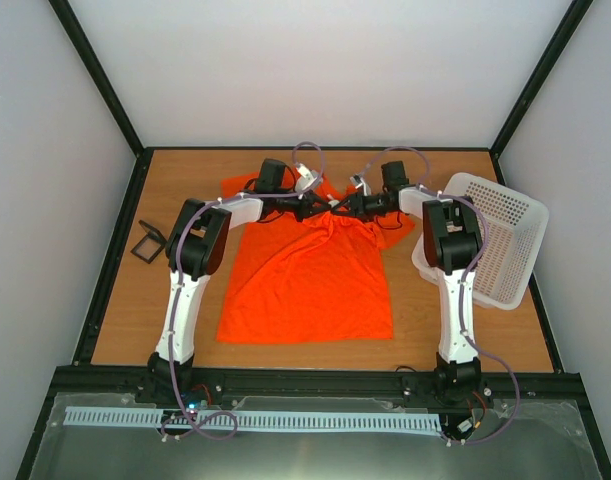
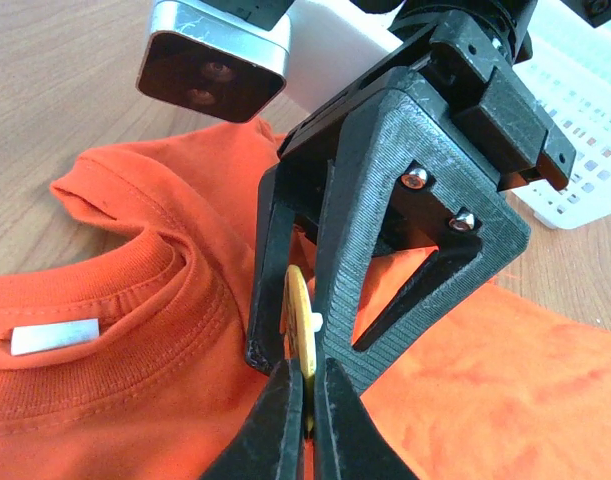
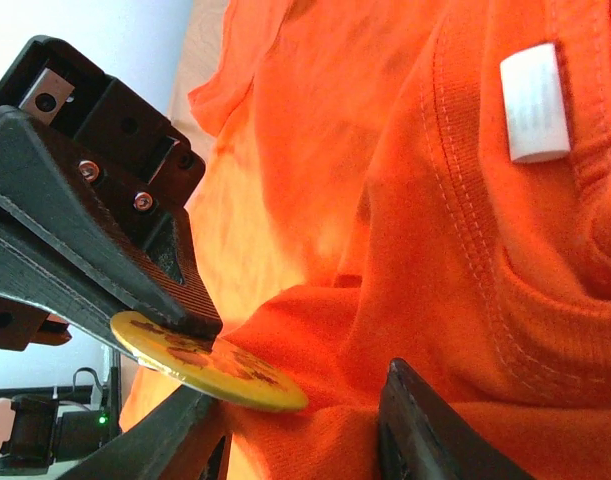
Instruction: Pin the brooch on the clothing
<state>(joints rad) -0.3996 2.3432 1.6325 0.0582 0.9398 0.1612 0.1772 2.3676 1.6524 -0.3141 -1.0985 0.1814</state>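
Note:
The brooch is already pressing against the raised fold of the clothing. My left gripper should next stay nearly where it is at that fold and let go of the disc there.
The clothing (image 1: 310,280), an orange T-shirt, lies flat on the table and is bunched up near its collar, where both arms meet. My left gripper (image 2: 307,375) is shut on the rim of the brooch (image 2: 299,318), a small yellow disc held on edge. In the right wrist view the brooch (image 3: 210,365) presses against a raised fold of the clothing (image 3: 385,250). My right gripper (image 3: 305,420) is partly open at that fold, its fingers (image 3: 425,435) on either side of the bunched cloth. From above, the left gripper (image 1: 320,208) and right gripper (image 1: 343,207) nearly touch.
A white perforated basket (image 1: 505,235) leans at the right edge of the table. A small black square box (image 1: 148,243) sits at the left. The shirt's white neck label (image 2: 55,337) shows inside the collar. Black frame rails border the table.

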